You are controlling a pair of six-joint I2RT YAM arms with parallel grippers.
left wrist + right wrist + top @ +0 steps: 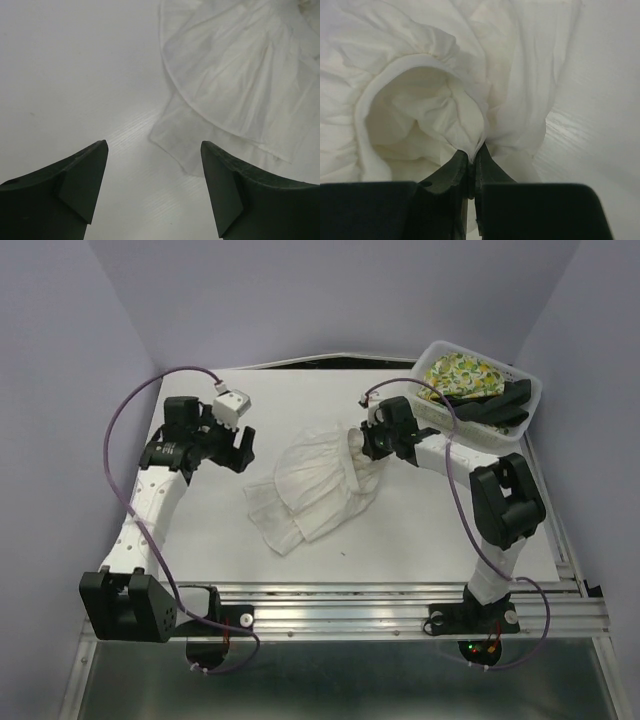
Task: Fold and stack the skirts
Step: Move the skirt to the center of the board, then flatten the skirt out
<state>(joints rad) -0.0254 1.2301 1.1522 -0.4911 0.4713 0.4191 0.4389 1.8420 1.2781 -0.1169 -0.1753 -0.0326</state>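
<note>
My right gripper should next move slightly back toward the metal bar and release the waistband by the skirt's rumpled near edge, because the skirt lies crooked.
The plain white skirt lies spread and rumpled in the middle of the table. My right gripper is shut on its gathered waistband at the skirt's far right end. My left gripper stands open to the left of the skirt, apart from it; its fingers frame bare table, with the white skirt's hem just ahead on the right. The lemon-print skirt and the black skirt lie in the basket at the back right.
A white plastic mesh basket stands at the table's far right corner, just behind the right arm. The white table ends at a metal rail along the near edge. Purple cables loop over both arms.
</note>
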